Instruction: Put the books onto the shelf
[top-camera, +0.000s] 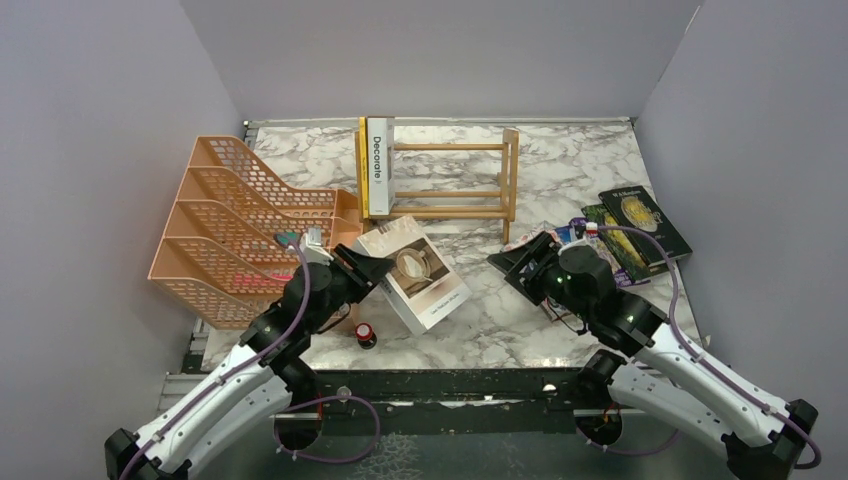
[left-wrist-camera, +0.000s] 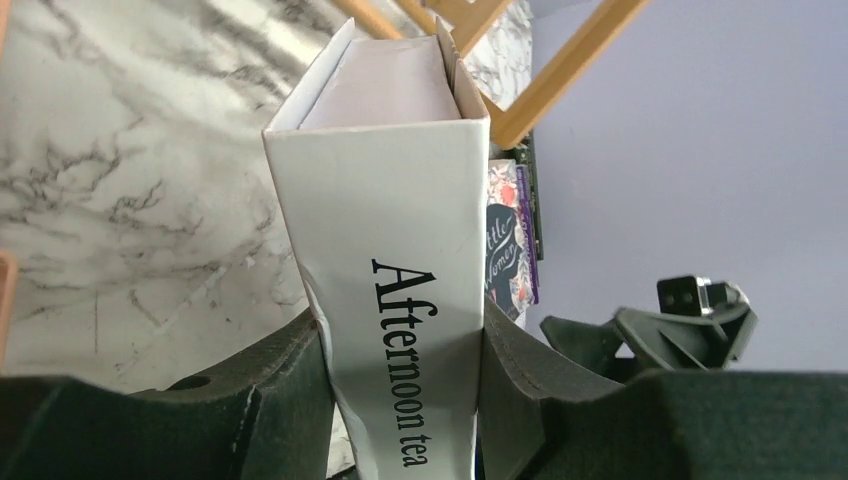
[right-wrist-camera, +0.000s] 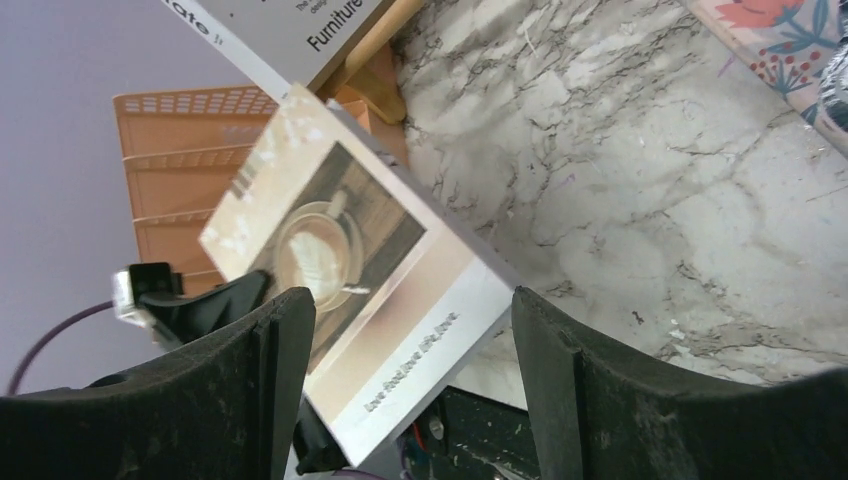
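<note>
My left gripper carries the "Afternoon tea" book up and outward next, turning it upright. Then it lowers the book beside the white "Decorate" book (top-camera: 378, 165), where the shelf's rails are empty.
The white "Afternoon tea" book (top-camera: 420, 275) is tilted, lifted at its left side, with my left gripper (top-camera: 372, 270) shut on its spine (left-wrist-camera: 400, 300). The light-wood shelf (top-camera: 455, 180) stands at the back; the white "Decorate" book (top-camera: 378, 165) and a thin yellow book (top-camera: 360, 165) stand upright at its left end. My right gripper (top-camera: 517, 262) hangs open to the right of the held book, with nothing between its fingers (right-wrist-camera: 250, 390). Several more books (top-camera: 630, 230) lie in a pile at the right, a dark green and gold one on top.
An orange mesh file tray (top-camera: 230, 225) stands at the left, close to my left arm. A small red-capped object (top-camera: 366, 333) lies near the table's front edge. Grey walls close in both sides and the back. A floral book (right-wrist-camera: 790, 50) lies by my right gripper.
</note>
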